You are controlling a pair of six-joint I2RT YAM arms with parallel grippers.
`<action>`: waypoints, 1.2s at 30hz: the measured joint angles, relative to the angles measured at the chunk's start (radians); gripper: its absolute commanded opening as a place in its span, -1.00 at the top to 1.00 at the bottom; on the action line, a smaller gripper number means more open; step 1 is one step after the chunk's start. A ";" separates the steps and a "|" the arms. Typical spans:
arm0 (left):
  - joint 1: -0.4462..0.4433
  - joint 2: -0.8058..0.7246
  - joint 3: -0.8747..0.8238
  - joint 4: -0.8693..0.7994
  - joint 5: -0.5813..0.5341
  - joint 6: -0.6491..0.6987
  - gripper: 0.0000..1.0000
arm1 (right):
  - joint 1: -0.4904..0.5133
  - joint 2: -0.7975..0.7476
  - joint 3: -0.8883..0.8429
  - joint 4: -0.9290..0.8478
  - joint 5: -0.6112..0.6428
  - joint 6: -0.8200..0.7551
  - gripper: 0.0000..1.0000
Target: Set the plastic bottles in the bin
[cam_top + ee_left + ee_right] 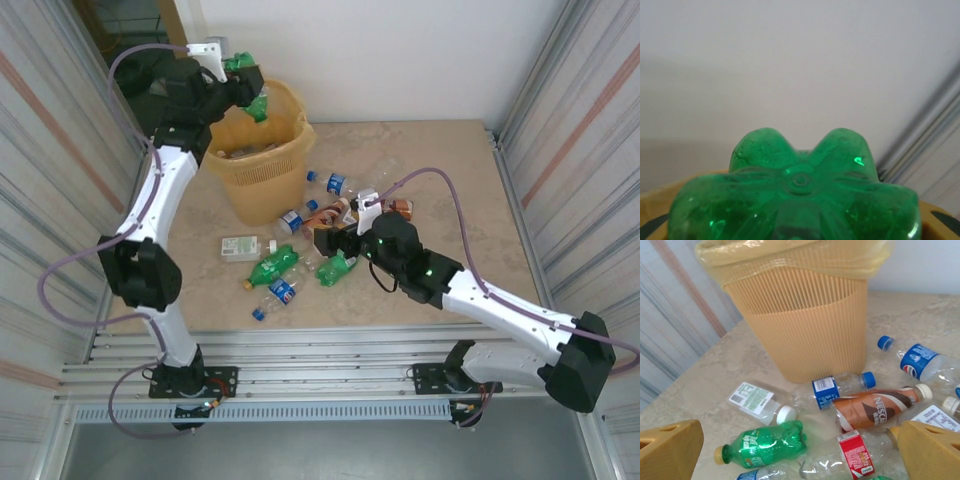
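Note:
Next, my left gripper moves down into the open top of the yellow-orange bin to release the green bottle, since the bottle still hangs high by the bin's rim.
My left gripper is shut on a green plastic bottle and holds it over the open top of the yellow-orange bin. In the left wrist view that bottle's base fills the space between my fingers. My right gripper hovers open low over the scattered bottles in front of the bin. Between and beyond its tan fingers lie a green bottle, a red-labelled clear bottle, a brown-labelled one and a blue-labelled one. The bin stands behind them.
More bottles lie on the table: a flat clear one with a white cap and a blue-labelled one with a blue cap. Corrugated walls close in both sides. Bare tabletop lies to the right of the pile.

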 measured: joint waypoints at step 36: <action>0.003 0.193 0.080 -0.134 -0.028 -0.061 -0.60 | -0.093 0.018 -0.002 -0.267 0.227 0.290 -0.95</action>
